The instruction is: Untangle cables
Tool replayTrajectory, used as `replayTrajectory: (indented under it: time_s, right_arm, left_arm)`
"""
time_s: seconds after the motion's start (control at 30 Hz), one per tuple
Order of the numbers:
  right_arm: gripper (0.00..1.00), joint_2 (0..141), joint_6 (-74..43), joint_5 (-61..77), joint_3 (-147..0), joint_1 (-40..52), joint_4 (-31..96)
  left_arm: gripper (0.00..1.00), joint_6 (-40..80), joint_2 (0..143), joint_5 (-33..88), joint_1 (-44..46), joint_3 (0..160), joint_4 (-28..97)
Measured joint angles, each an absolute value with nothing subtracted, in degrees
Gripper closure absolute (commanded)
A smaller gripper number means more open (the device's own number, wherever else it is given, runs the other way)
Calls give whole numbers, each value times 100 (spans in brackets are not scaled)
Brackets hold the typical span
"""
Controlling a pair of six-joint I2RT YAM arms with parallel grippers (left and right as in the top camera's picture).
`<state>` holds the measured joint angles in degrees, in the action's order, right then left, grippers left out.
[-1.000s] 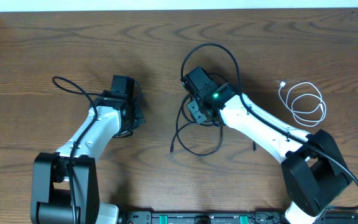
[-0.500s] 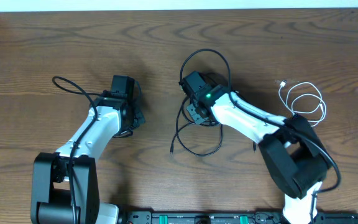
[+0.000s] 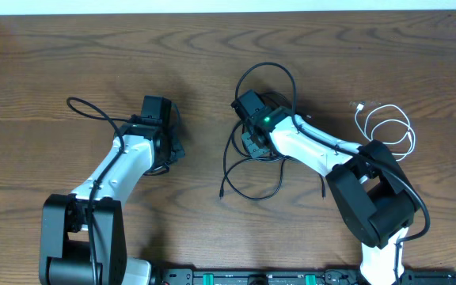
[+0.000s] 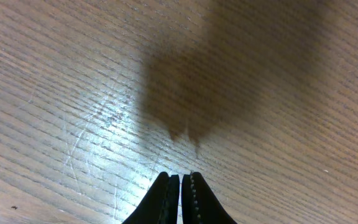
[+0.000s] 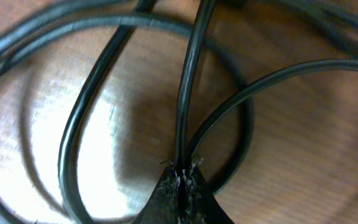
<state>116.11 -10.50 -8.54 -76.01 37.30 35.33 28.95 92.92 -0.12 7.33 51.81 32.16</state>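
The right gripper lifts the held piece of black cable next, since other cable loops cross around it. The gripper then shifts toward the white cable and lets go of the piece while still well above the table.
A tangle of black cables lies in loops at the table's middle, with one plug end at its lower left. My right gripper is down in this tangle. In the right wrist view it is shut on a black cable strand that runs up from the fingertips, with other loops crossing around it. A white cable lies coiled at the right, apart from the tangle. Another thin black cable curves past the left arm. My left gripper is shut over bare wood and holds nothing.
The table is dark wood, and its far edge runs along the top. Both arm bases stand at the near edge, beside a black rail. The right arm's elbow rises at the lower right.
My right gripper has closed on a black cable strand. The right arm's elbow has swung in toward the centre, and the upper loop has shifted slightly. The left arm has not moved.
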Motion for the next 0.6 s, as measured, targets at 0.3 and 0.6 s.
replayTrajectory:
  time_s: [0.3,0.6]
  right_arm:
    - [99,9935,-1107,661,-7579,3312,3483]
    - [99,7891,-1155,2576,-7585,2705,2585]
  left_arm:
    - [90,2895,9292,-12,733,5181,3218]
    - [90,2895,9292,-12,731,5181,3221]
